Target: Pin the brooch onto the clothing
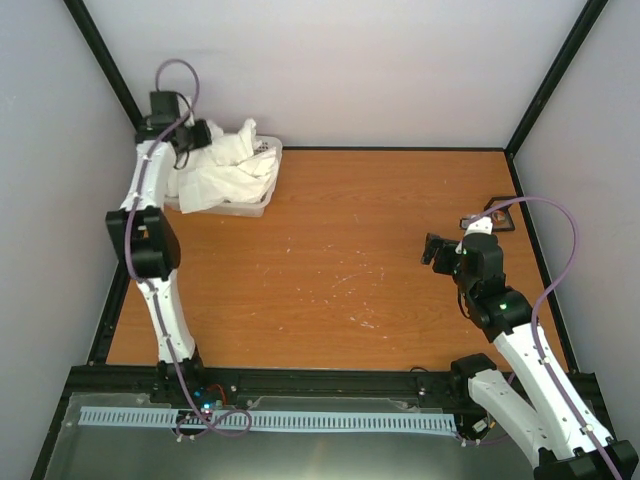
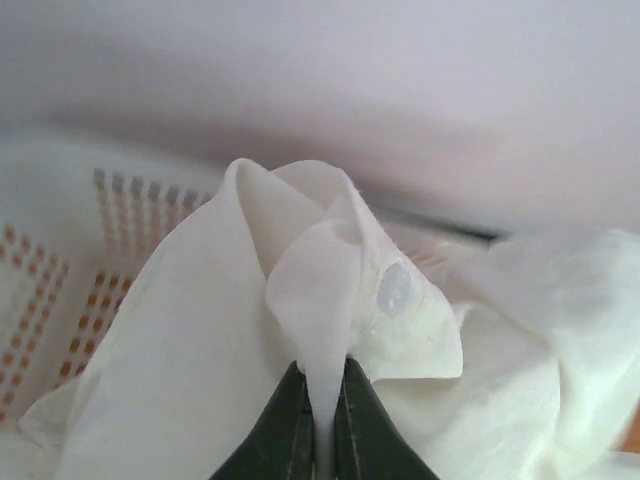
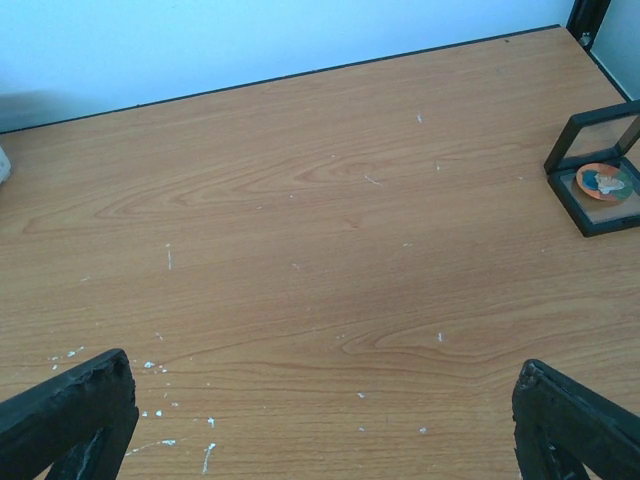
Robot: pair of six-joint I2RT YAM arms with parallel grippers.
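My left gripper will next carry the fold of the clothing up and over the table's open middle [image 1: 335, 254], because the clothing is in a heap in the basket.
The clothing [image 1: 222, 172], a crumpled white shirt, lies heaped in a white perforated basket [image 1: 262, 203] at the table's far left. My left gripper [image 1: 196, 136] reaches into the heap. In the left wrist view its dark fingers [image 2: 285, 425] are shut on a fold of the clothing [image 2: 180, 350], just below a clear button [image 2: 394, 289]. The brooch [image 3: 604, 182], a small reddish-brown disc, rests inside a small black frame box [image 3: 598, 166] at the table's far right. My right gripper [image 3: 320, 420] hovers open over bare wood, well left of the brooch, with nothing between its fingers.
The black frame box [image 1: 492, 216] stands near the right rail, just behind my right arm. Black frame rails edge the orange-brown wooden table [image 1: 340, 250]. Pale walls close in at the back and both sides.
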